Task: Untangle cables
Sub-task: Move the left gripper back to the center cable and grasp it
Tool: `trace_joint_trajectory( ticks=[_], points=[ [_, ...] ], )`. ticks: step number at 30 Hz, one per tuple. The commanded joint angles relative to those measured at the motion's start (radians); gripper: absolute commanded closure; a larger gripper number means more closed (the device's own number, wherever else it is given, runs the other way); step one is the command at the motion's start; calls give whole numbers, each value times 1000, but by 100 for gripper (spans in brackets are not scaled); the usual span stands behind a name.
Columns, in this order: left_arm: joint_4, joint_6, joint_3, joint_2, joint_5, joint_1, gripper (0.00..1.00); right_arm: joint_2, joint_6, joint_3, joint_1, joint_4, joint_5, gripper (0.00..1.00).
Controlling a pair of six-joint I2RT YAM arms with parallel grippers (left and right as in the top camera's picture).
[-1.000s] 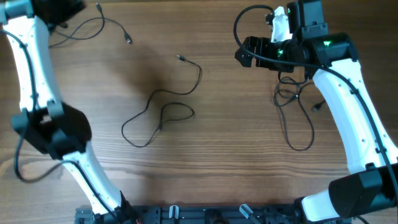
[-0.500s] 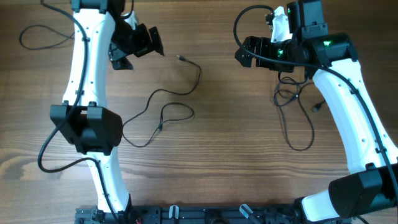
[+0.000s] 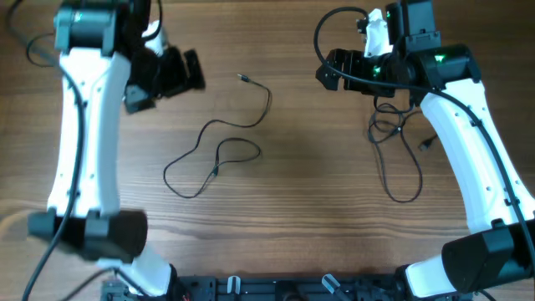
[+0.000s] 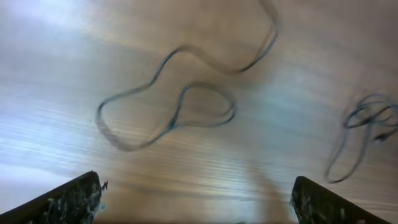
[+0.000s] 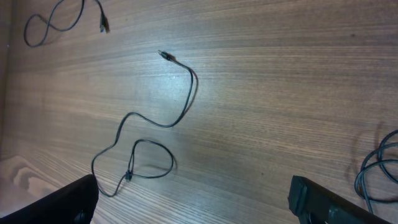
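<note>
My left gripper needs to move back and down next and close on the middle cable's wide near bend point(image 3: 168, 181) point(image 4: 106, 129), because a single piece of cable lies clear there.
A thin dark cable point(image 3: 219, 147) lies loose at mid-table, its plug point(image 3: 242, 79) at the far end and a small loop at its near end; it also shows in the left wrist view point(image 4: 180, 112) and the right wrist view point(image 5: 155, 118). A second, bunched cable point(image 3: 393, 130) lies under my right arm, trailing a loop toward the front. A third cable point(image 5: 56, 18) lies far left, mostly hidden overhead by my left arm. My left gripper point(image 3: 192, 71) hovers open, up and left of the middle cable, holding nothing. My right gripper point(image 3: 324, 71) hangs open and empty beside the bunch.
Thick black wires run along both arms. The bunched cable point(image 4: 367, 118) sits at the right edge of the left wrist view and at the edge of the right wrist view point(image 5: 379, 168). A black rail point(image 3: 251, 288) lines the table's front edge.
My left arm has swung in from the far left edge to above the table's left half, then drifted slightly left. Right arm and cables have not moved.
</note>
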Motion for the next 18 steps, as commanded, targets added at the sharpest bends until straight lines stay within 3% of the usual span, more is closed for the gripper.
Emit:
trace_joint_trajectory(
  ticks=[1, 7, 13, 15, 18],
  points=[
    [20, -47, -206, -49, -112, 21, 0, 4, 5, 2, 2, 3, 7, 0],
    [201, -52, -488, -53, -122, 117, 0, 4, 5, 2, 2, 3, 7, 0],
    [388, -138, -767, -53, -106, 228, 1, 4, 5, 2, 2, 3, 7, 0],
    [441, -147, -852, -53, -42, 262, 7, 4, 5, 2, 2, 2, 7, 0],
    [502, -146, -933, -53, 34, 280, 25, 4, 5, 2, 2, 3, 7, 0]
  ],
)
